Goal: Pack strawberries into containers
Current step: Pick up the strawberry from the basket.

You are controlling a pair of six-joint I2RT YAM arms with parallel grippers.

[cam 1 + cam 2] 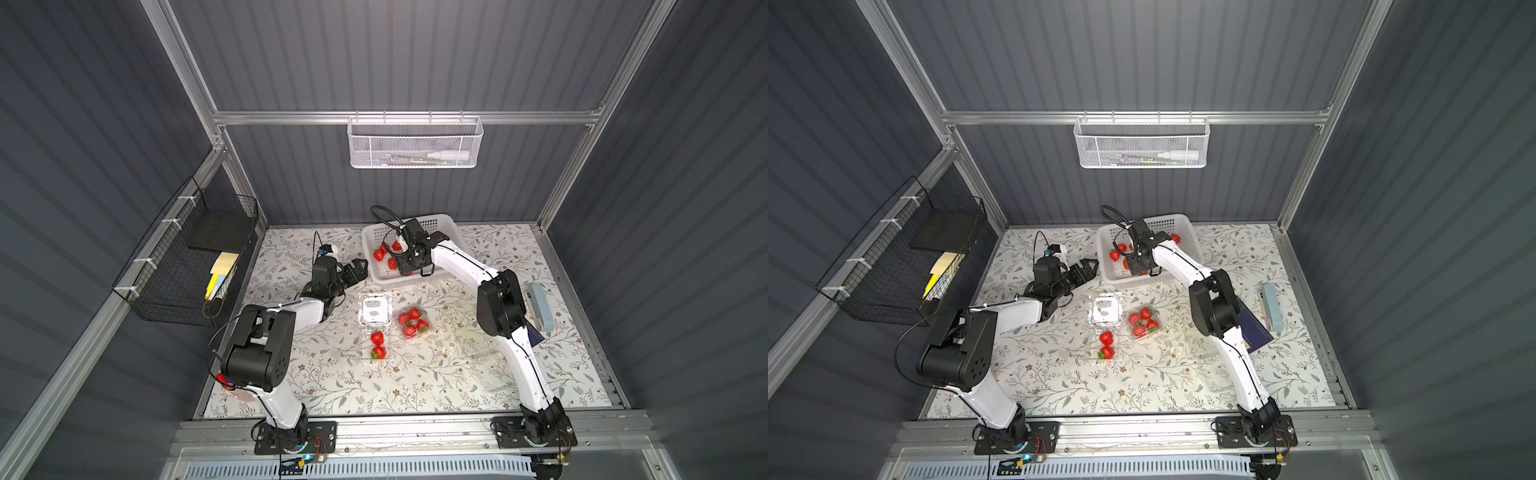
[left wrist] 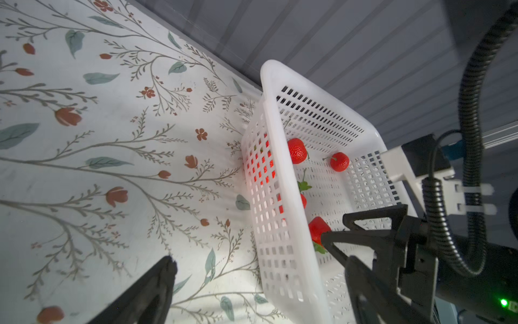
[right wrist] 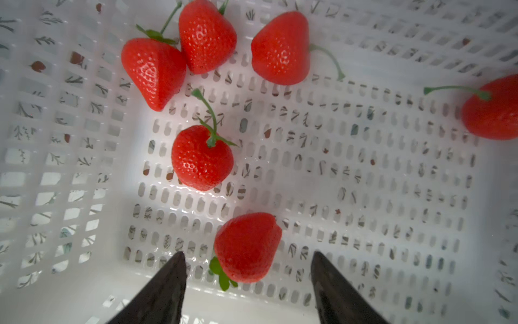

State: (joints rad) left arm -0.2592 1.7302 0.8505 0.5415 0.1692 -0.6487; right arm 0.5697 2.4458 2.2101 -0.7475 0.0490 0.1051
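My right gripper's open fingers are still above the strawberry by the basket's near side (image 1: 1144, 272) (image 3: 248, 246), so next I will move it down over that strawberry and close.
Several loose strawberries (image 3: 201, 158) lie in the white perforated basket (image 1: 451, 224) at the back of the table. My right gripper (image 3: 248, 255) hangs inside that basket, open, its fingers above one strawberry (image 3: 246, 246) without touching it. My left gripper (image 1: 362, 268) is open and holds nothing, just outside the basket's left wall (image 2: 269, 224). In mid-table one clear container (image 1: 412, 322) holds several strawberries. A second container (image 1: 375, 309) lies open with two strawberries (image 1: 377, 345) in its near half. Another clear container (image 1: 482, 353) sits near the right arm.
A pale blue case (image 1: 540, 307) and a dark blue booklet (image 1: 534, 334) lie by the table's right edge, partly behind the right arm. A black wire rack (image 1: 187, 266) hangs on the left wall. On the back rail hangs a white mesh basket (image 1: 415, 143).
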